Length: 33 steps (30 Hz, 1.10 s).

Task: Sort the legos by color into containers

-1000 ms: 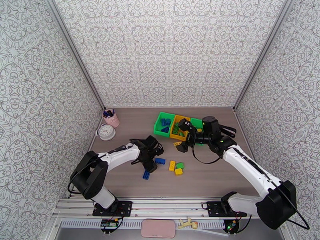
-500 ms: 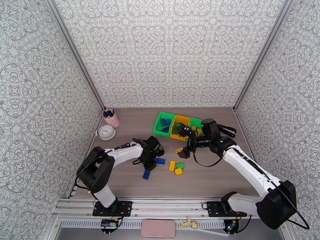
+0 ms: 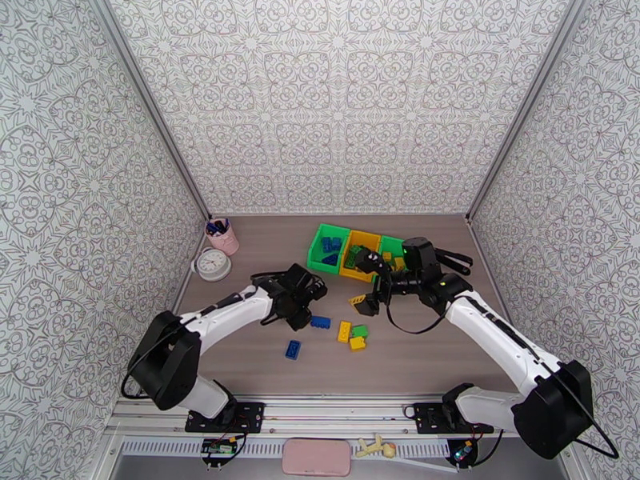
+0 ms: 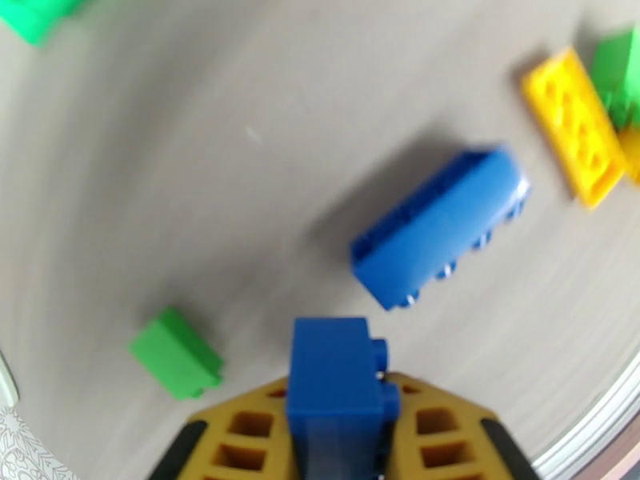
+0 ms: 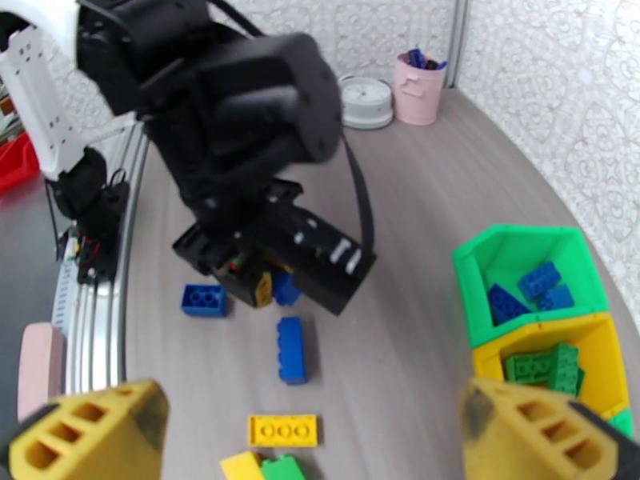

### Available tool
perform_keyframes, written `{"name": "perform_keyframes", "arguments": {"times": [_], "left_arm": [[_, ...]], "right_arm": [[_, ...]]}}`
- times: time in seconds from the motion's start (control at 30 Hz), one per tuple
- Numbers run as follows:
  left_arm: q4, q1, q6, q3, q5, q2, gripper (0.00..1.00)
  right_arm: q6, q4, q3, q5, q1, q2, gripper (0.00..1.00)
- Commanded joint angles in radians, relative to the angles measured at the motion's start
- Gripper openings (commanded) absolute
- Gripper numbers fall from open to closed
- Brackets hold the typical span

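My left gripper should next move outward and release the small blue brick over the open top of one green bin (image 3: pixel 314 251), where blue bricks already lie.
My left gripper (image 3: pixel 306 312) (image 4: pixel 336 418) is shut on a small blue brick (image 4: pixel 332 370) (image 5: pixel 284 288), held above the table. Below it lie a long blue brick (image 4: pixel 440 230) (image 3: pixel 320 322) and a small green brick (image 4: pixel 176 362). A second blue brick (image 3: pixel 293 349) lies nearer the front. A yellow plate (image 3: pixel 344 331) (image 5: pixel 282 430), a green brick (image 3: pixel 359 330) and a yellow brick (image 3: pixel 357 343) cluster together. My right gripper (image 3: pixel 360 279) (image 5: pixel 312 434) hangs open over that cluster, just in front of the bins. The left green bin (image 3: pixel 314 251) (image 5: pixel 512 242) holds blue bricks; the yellow bin (image 3: pixel 346 270) (image 5: pixel 488 363) holds green ones.
The third bin (image 3: pixel 394 243), green, sits behind my right wrist. A pink pen cup (image 3: pixel 224 236) (image 5: pixel 420 86) and a white round clock (image 3: pixel 213 264) (image 5: pixel 366 102) stand at the far left. Open tabletop lies between them and the bins.
My left gripper has lifted and drawn back from the front blue brick, which now lies uncovered. My right gripper has sunk slightly toward the table.
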Motion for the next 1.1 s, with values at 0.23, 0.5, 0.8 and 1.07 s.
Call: {"name": "perform_keyframes", "arguments": {"times": [0.23,0.5,0.8,1.07], "left_arm": [[0.753,0.035,-0.303,-0.013,-0.125,0.033,0.17],[0.869,0.068,-0.305,0.180,-0.191,0.271,0.17],[0.900,0.084,-0.252,0.371,-0.245,0.497,0.22],[0.907,0.097,-0.249,0.431,-0.251,0.573,0.29]], "right_arm": [[0.127,0.181,-0.031,0.108,-0.003,0.003,1.00],[0.174,0.244,-0.049,0.196,-0.003,0.004,1.00],[0.178,0.242,-0.049,0.261,-0.003,0.000,1.00],[0.163,0.194,-0.039,0.290,-0.002,-0.023,1.00]]}}
